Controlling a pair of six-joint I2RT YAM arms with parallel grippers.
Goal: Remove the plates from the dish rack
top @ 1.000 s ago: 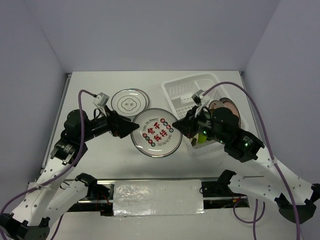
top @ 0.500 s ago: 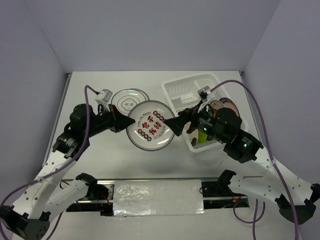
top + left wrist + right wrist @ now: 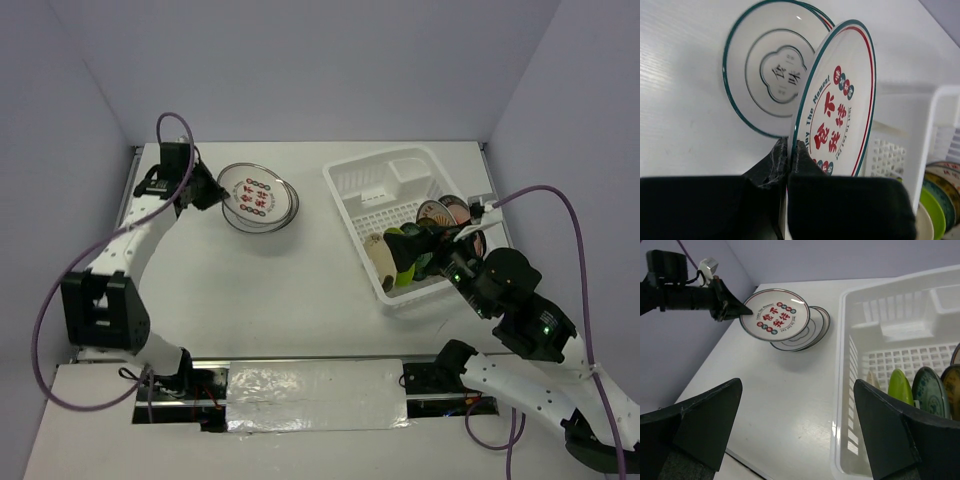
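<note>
The white line-drawing plate point(image 3: 250, 225) point(image 3: 775, 75) lies flat below my left gripper. The teal-rimmed plate goes down onto it next as my left gripper lowers and releases its rim.
My left gripper point(image 3: 213, 192) is shut on the rim of a teal-rimmed white plate with red characters point(image 3: 837, 120). It holds this plate tilted just above a white plate with a dark line drawing point(image 3: 771, 75), which lies flat on the table at the back left. The white dish rack point(image 3: 388, 182) stands on the right. A cream plate point(image 3: 378, 258), a lime green plate point(image 3: 901, 385) and darker patterned plates point(image 3: 931, 390) stand on edge in it. My right gripper point(image 3: 800, 432) is open with nothing in it, hovering at the rack's near left edge.
The rack's small side compartment point(image 3: 945, 297) is at its far end. Grey walls close in the table on the left, back and right. A taped rail point(image 3: 315, 392) runs along the near edge between the arm bases.
The right gripper has let go of the red-character plate, opened wide and pulled back over the rack. The left gripper has closed on the plate and carried it from the table's middle to the back left.
</note>
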